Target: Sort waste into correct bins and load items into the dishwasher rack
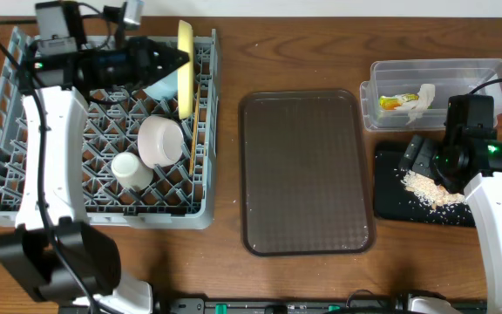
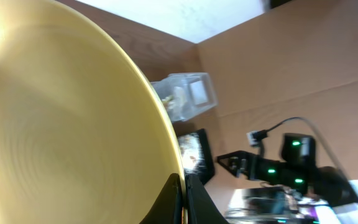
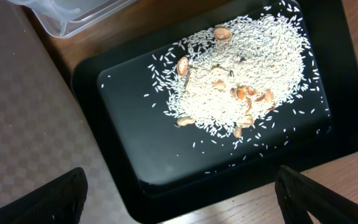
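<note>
The yellow plate already hangs upright over the rack's side nearest the brown tray, so next I need to lower my left gripper and release it in that row.
The grey dishwasher rack (image 1: pixel 24 187) fills the left. In it are a white bowl (image 1: pixel 160 139), a small white cup (image 1: pixel 131 170), a light blue bowl (image 1: pixel 162 87) and the yellow plate (image 1: pixel 184 68), standing on edge. My left gripper (image 1: pixel 181 59) is shut on the plate's rim (image 2: pixel 185 193); the plate (image 2: pixel 61 112) fills the left wrist view. My right gripper (image 1: pixel 417 157) is open and empty above the black tray (image 1: pixel 389 201), which holds rice leftovers (image 3: pixel 241 81). The clear tub (image 1: pixel 478 74) holds the snack wrapper (image 1: pixel 392 102) and white scrap (image 1: pixel 421 100). The chopsticks are hard to make out.
A large brown serving tray (image 1: pixel 303 170) lies in the middle, between the rack and the bins. The clear tub also shows in the left wrist view (image 2: pixel 188 93). The black tray's corner (image 3: pixel 104 143) sits next to the brown tray.
</note>
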{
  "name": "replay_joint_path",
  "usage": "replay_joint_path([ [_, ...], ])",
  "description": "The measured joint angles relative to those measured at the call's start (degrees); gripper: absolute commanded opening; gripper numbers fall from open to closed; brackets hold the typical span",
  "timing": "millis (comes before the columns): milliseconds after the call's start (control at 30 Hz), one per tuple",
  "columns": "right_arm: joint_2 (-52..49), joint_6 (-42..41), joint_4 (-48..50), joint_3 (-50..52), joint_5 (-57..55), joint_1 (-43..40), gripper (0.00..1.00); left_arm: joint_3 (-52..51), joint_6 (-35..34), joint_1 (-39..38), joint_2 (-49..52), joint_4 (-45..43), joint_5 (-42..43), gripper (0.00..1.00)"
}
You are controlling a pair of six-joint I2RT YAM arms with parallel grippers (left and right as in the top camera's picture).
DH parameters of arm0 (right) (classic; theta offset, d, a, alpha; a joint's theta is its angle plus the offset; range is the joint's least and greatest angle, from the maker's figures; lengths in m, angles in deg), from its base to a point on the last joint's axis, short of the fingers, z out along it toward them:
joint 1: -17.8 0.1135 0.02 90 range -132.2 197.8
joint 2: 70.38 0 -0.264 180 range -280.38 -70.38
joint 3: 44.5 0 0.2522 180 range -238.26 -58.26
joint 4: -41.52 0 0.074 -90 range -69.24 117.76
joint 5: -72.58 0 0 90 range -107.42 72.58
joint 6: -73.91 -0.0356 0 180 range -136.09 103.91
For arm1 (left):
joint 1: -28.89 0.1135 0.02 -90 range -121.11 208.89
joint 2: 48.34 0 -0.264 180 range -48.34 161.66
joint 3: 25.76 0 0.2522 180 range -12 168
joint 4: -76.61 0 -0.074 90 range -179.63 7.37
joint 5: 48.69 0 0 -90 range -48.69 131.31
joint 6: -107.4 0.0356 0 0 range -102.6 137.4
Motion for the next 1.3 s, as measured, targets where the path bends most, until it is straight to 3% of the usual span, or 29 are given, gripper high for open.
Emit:
replay_joint_path([
  [267, 0.00, 0.00, -0.07, 0.00, 0.02, 0.00, 0.95, 0.00, -0.44, 0.87, 7.13, 0.02, 6.21, 0.06],
  [533, 0.00, 0.00, -0.24, 0.00, 0.02, 0.00, 0.95, 0.00, -0.46, 0.90, 13.64, 0.52, 1.62, 0.07],
  [767, 0.00, 0.00, -0.11, 0.00, 0.02, 0.00, 0.95, -0.02, -0.68, 0.90, 14.91, 1.55, -5.09, 0.31],
  [900, 0.00, 0.02, 1.07, 0.00, 0.02, 0.00, 0.99, -0.02, -0.48, 0.90, 14.91, 1.99, -6.99, 0.47],
  [1167, 0.00, 4.48, 8.76, 0.00, 6.19, 0.00, 0.99, -0.07, -0.35, 0.90, 13.35, 2.49, -11.13, 0.59],
  [1300, 0.00, 8.20, 13.53, 0.00, 12.98, 0.00, 0.98, -0.17, -0.37, 0.90, 8.41, 2.60, -15.43, 0.60],
])
